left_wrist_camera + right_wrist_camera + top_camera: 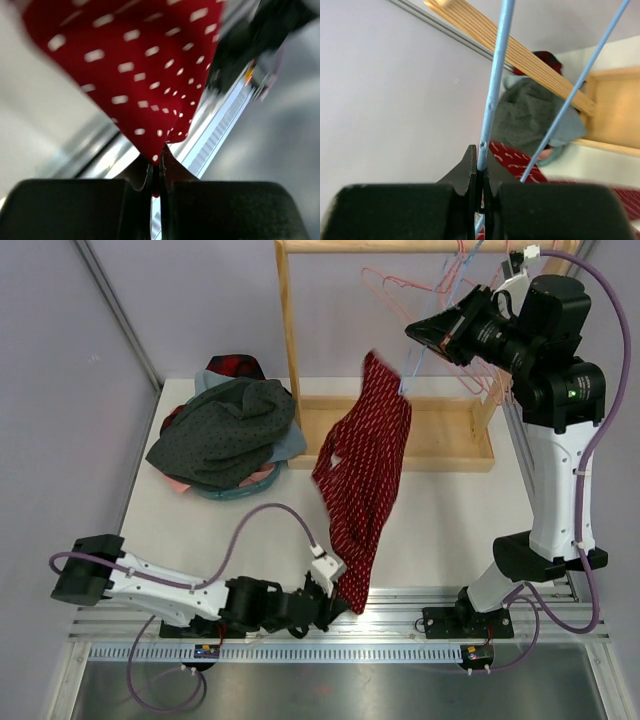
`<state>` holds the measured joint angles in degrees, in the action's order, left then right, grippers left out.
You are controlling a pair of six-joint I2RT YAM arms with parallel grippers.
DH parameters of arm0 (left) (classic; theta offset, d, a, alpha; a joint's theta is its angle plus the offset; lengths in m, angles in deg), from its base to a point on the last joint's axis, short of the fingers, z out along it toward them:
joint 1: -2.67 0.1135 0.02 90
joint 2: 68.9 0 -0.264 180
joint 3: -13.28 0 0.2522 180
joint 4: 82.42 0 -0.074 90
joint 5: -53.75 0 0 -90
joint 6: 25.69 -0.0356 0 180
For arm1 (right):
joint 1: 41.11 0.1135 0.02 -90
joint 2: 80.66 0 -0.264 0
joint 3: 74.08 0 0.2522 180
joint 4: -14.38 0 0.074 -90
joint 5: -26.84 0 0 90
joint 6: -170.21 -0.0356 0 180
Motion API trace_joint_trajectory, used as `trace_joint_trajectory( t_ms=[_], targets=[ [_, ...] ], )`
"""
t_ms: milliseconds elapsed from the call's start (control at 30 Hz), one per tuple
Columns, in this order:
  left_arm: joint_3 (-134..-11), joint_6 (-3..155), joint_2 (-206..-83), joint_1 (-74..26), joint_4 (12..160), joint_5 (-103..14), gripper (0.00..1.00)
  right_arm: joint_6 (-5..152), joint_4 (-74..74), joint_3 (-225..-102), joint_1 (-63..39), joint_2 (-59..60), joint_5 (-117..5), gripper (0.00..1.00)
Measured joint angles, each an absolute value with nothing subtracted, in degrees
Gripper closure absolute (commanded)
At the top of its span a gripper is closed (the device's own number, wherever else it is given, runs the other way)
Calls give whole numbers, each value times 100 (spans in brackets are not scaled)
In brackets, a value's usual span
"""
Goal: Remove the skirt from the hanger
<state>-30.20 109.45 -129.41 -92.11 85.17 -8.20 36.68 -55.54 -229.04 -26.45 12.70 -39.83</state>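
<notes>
The robot's right gripper should next pull the blue hanger's wire to the left in the top view to the bar's bare part (pixel 400 246), clear of the pink hangers, and let go of it.
The skirt (pixel 365 470) is red with small white marks and is off the light blue wire hanger (pixel 412 368), stretched down toward the table's near edge. My left gripper (pixel 335 602) is shut on the skirt's bottom corner (pixel 155 150), low by the front rail. My right gripper (pixel 425 335) is raised high by the wooden rack and is shut on the blue hanger's wire (pixel 492 100). The skirt's top (pixel 512 160) shows just beyond the right fingers.
A wooden rack (pixel 290 350) with a tray base (pixel 440 445) stands at the back, with pink wire hangers (pixel 400 285) on its rail. A pile of grey, red and blue clothes (pixel 225 435) lies in a basket at the back left. A metal rail (pixel 330 650) runs along the near edge.
</notes>
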Motion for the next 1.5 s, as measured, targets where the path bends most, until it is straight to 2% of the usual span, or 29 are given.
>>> trace_joint_trajectory(
  t_ms=[233, 400, 533, 700, 900, 1133, 1200, 1300, 1400, 1467, 1500],
  targets=[
    [-3389, 10919, -14189, -9760, 7524, -984, 100, 2748, -4604, -22544, -2840, 1183, -3351, 100],
    [-4622, 10353, -14215, -9718, 6683, -592, 100, 2569, -3832, -21418, -2877, 748, -2925, 100],
    [-5693, 9439, -13935, -9180, 6320, -415, 100, 2510, -3338, -20513, -2879, 258, -2516, 100],
    [-6810, 8134, -13566, -7639, 5933, -426, 100, 2493, -3052, -19842, -2870, -28, -2051, 100],
    [-8810, 6801, -13981, -5443, 5479, -892, 100, 2650, -3107, -20352, -2811, 706, -1795, 100],
    [-13251, 6183, -16084, -2625, 5055, -1565, 100, 2779, -3222, -21436, -2798, 2011, -1806, 100],
    [-13968, 6198, -16517, -2059, 5232, -1707, 100, 2779, -3231, -21674, -2798, 2339, -1808, 100],
    [-14082, 6578, -16899, -1157, 5588, -2024, 100, 2779, -3233, -21927, -2794, 2704, -1815, 100],
    [-13336, 7052, -17185, -597, 5879, -2332, 100, 2788, -3257, -21962, -2772, 2887, -1863, 100],
    [-12816, 7363, -17592, -400, 5861, -2573, 91, 2827, -3288, -21943, -2739, 2918, -1902, 100],
    [-12624, 7494, -17870, -357, 5767, -2673, 82, 2855, -3310, -21916, -2717, 2916, -1911, 100]
  ],
)
